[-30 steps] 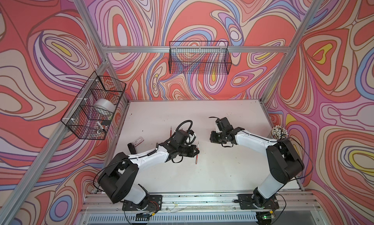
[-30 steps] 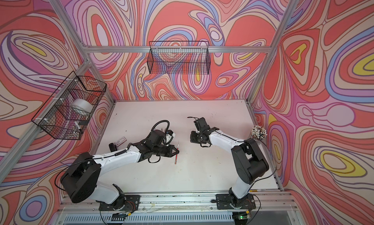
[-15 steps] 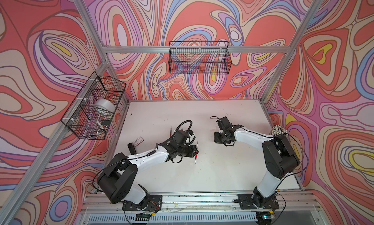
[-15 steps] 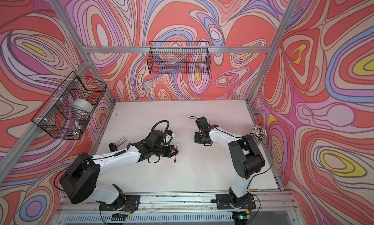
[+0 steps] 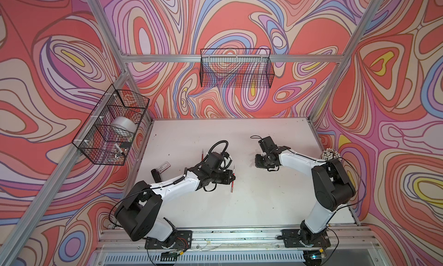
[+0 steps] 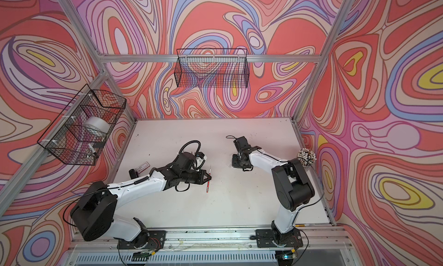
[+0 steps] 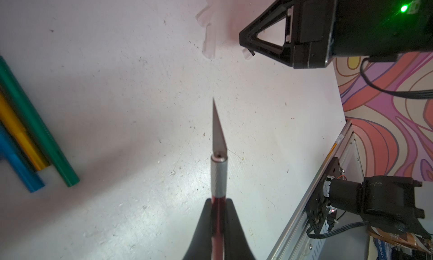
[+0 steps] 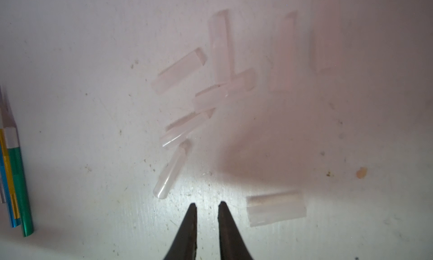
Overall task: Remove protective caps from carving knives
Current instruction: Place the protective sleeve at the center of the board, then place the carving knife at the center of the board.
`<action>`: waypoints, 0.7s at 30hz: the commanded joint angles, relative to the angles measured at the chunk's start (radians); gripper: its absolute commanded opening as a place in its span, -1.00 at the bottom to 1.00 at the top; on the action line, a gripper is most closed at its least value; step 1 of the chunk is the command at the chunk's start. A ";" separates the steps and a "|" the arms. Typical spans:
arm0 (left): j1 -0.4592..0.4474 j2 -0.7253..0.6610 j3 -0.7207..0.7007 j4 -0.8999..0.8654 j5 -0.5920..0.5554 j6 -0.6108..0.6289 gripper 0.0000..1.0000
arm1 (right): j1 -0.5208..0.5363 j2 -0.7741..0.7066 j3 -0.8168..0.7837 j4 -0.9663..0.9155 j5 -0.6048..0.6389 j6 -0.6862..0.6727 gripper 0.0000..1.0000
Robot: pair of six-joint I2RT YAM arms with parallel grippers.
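Observation:
The left gripper moves outward and down onto the clear tabletop (image 7: 61, 118) beside the green knife next to release the red handle, since the blade is bare.
My left gripper (image 7: 218, 223) is shut on the red handle of a carving knife (image 7: 218, 174) and holds it above the table; its silver blade (image 7: 216, 130) is bare. Both top views show that knife (image 5: 232, 181) (image 6: 208, 183) crosswise in the left gripper (image 5: 233, 177) (image 6: 210, 177). Several protective caps (image 8: 178, 71) (image 8: 172, 169) lie loose on the table below my right gripper (image 8: 207, 205). It is open by a narrow gap and holds nothing. One cap (image 8: 276, 208) lies just beside its fingers. Green, gold and blue knives (image 7: 39, 130) lie together nearby.
A cup of white-tipped sticks (image 5: 330, 154) stands at the table's right edge. A small card (image 5: 163, 167) and a black object (image 5: 155, 175) lie by the left arm. Wire baskets hang on the back wall (image 5: 236, 70) and the left wall (image 5: 112, 130).
The right gripper has shifted slightly to the right, away from the held knife, and its elbow has swung back. The left arm and its knife have stayed put.

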 commanded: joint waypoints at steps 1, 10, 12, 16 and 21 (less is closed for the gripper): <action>0.003 0.047 0.068 -0.063 -0.037 0.018 -1.00 | 0.001 -0.051 -0.020 0.006 -0.036 -0.024 -0.60; 0.014 0.220 0.287 -0.296 -0.247 0.026 -1.00 | 0.001 -0.164 -0.138 0.117 -0.177 -0.028 -0.43; 0.015 0.252 0.323 -0.329 -0.290 0.026 -0.97 | 0.001 -0.187 -0.160 0.134 -0.190 -0.027 -0.33; 0.017 0.327 0.402 -0.403 -0.376 0.032 -0.94 | 0.001 -0.223 -0.190 0.145 -0.212 -0.025 -0.08; 0.022 0.410 0.492 -0.482 -0.460 0.027 -0.89 | 0.001 -0.263 -0.213 0.140 -0.226 -0.015 0.19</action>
